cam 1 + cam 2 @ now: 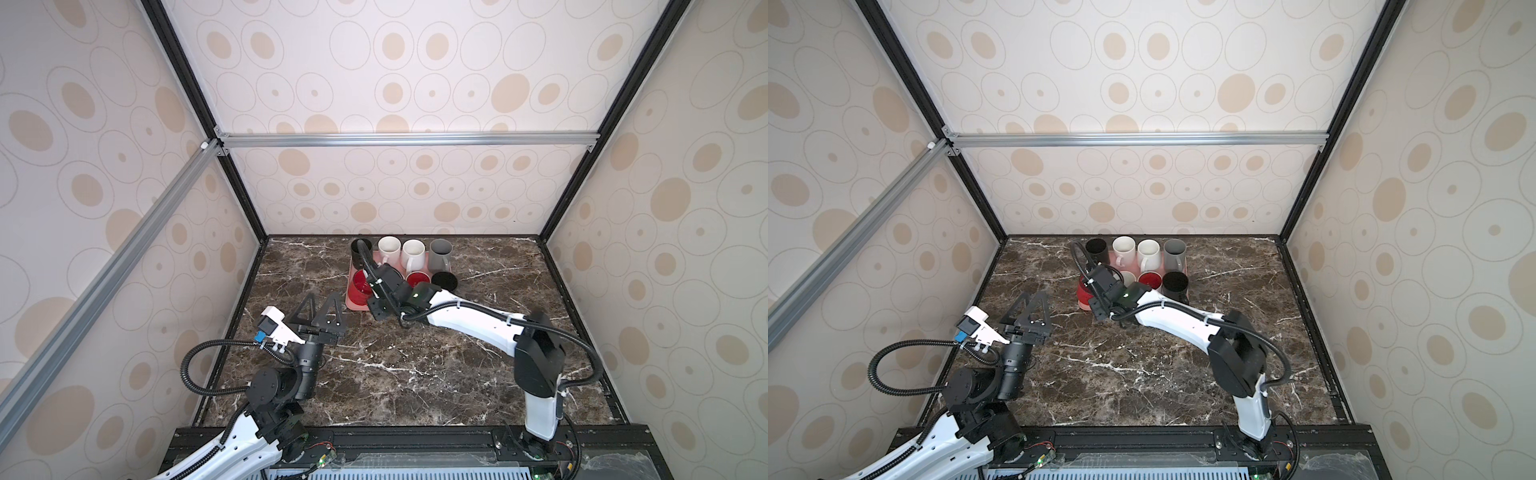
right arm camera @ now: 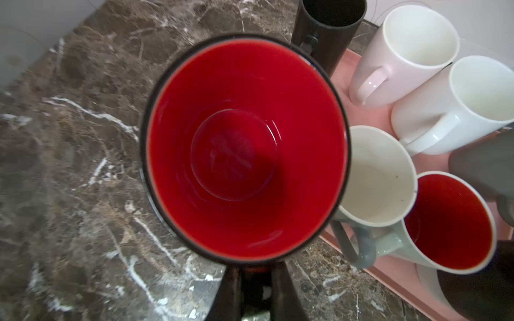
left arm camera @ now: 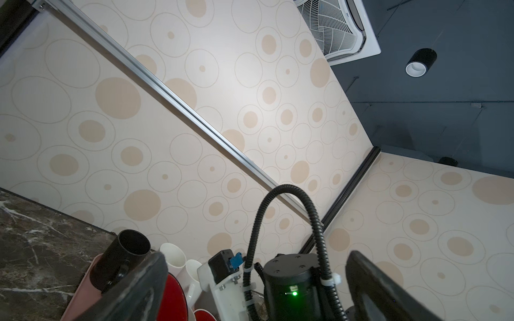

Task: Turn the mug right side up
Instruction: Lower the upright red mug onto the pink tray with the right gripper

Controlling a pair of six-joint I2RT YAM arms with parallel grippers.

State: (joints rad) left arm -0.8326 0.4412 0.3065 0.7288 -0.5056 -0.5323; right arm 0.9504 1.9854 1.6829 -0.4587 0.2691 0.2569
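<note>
The mug's opening already faces up and the front corner of the pink tray (image 1: 353,306) lies below, so next my right gripper needs to lower the mug there to release it.
The mug (image 2: 244,150), red inside with a dark rim, has its mouth turned up toward the right wrist camera. My right gripper (image 2: 254,271) is shut on its near side, where the handle is hidden between the fingers. In both top views the mug (image 1: 359,286) (image 1: 1084,291) is at the front left corner of the pink tray (image 1: 353,306), partly covered by the right wrist. I cannot tell whether it rests on the tray. My left gripper (image 1: 320,309) (image 1: 1030,309) (image 3: 258,278) is open and empty, pointing upward, to the left of the tray.
Several upright mugs stand on the tray (image 2: 370,111): a tall black one (image 1: 359,249), two white ones (image 1: 388,247) (image 1: 413,251), a grey one (image 1: 440,251), a red-lined one (image 1: 417,279) and a black one (image 1: 444,280). Walls enclose the marble table (image 1: 415,374).
</note>
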